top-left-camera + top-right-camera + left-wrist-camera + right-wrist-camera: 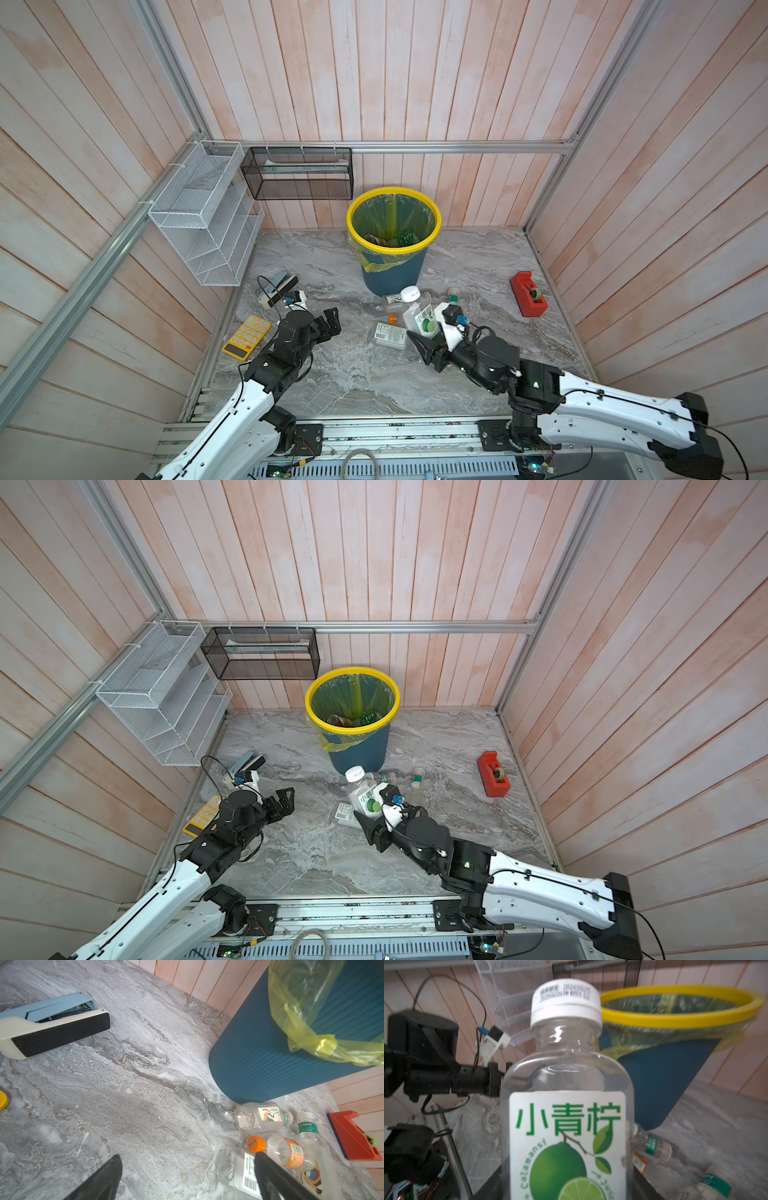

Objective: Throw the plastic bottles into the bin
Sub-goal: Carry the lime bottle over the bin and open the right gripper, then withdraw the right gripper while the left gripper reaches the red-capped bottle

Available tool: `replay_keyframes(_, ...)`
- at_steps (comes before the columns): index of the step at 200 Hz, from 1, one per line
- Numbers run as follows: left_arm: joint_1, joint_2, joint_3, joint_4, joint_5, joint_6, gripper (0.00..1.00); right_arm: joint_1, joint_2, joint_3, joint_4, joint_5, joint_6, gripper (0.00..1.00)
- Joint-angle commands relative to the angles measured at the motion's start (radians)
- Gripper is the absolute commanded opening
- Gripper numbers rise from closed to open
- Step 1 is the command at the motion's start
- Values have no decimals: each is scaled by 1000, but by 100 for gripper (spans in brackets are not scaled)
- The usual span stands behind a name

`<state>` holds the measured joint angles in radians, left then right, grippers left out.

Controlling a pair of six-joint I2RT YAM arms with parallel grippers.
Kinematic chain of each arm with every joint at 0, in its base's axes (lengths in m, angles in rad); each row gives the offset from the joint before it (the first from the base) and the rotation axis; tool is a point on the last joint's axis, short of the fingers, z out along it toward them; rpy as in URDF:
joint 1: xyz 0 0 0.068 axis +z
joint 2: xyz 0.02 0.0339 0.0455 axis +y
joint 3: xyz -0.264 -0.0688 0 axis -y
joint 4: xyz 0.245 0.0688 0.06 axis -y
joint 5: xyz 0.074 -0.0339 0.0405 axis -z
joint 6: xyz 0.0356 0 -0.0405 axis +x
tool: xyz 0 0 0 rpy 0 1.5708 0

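Note:
The bin is outward of my right gripper, so I need to lift my right gripper up and outward next and let go of the clear plastic bottle [419, 316] into the bin's opening [393, 222].
My right gripper [428, 332] is shut on a clear plastic bottle [419, 316] with a white cap and a green lime label. The bottle is lifted off the table and fills the right wrist view [566, 1118]. The bin [394, 249], dark teal with a yellow rim and a yellow-green liner, stands behind it and holds a green bottle [405, 239]. Several more bottles lie in front of the bin: one with an orange cap [278, 1150], one with a green label [307, 1126], one with a bird label [259, 1119]. My left gripper [330, 322] hangs open over bare table, left of them.
A red tape dispenser [528, 294] sits at the right. A yellow calculator [247, 336] and a stapler [52, 1026] lie at the left. A white wire rack [208, 216] and a black mesh basket [299, 172] hang on the walls.

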<state>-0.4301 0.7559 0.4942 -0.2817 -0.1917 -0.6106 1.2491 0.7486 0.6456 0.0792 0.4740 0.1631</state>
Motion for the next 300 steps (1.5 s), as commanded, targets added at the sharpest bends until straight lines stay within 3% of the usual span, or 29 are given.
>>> replay_keyframes(1,6,-2,-12,17,4,31,100,-18,-42,9,205,158,-180,46)
replay_keyframes(29,0,22,-13,27,34,36,100,-175,70,190,161,90,-188,46)
replay_keyframes(77,-83,51,2,36,12,65,100,-520,474,565,74,-337,-84,50)
replay_keyframes(86,-100,67,13,23,-2,66,100,-556,578,681,-2,-431,-61,54)
replay_keyframes(100,-113,95,28,5,-5,69,100,-565,718,830,-155,-466,-46,64)
replay_keyframes(118,-120,110,36,-15,-12,71,100,-569,794,913,-250,-402,-40,83)
replay_keyframes(132,-133,101,38,-21,-38,73,100,-582,750,879,-222,-348,-34,100)
replay_keyframes(164,-233,68,61,-30,-144,100,100,-611,571,781,-182,-259,-36,100)
replay_keyframes(218,-434,127,116,17,-289,192,100,-684,305,439,-171,-199,20,100)
replay_keyframes(268,-606,293,189,116,-200,440,100,-824,97,68,-156,-247,166,99)
replay_keyframes(300,-670,452,291,123,-120,610,100,-980,-3,-123,-117,-307,249,99)
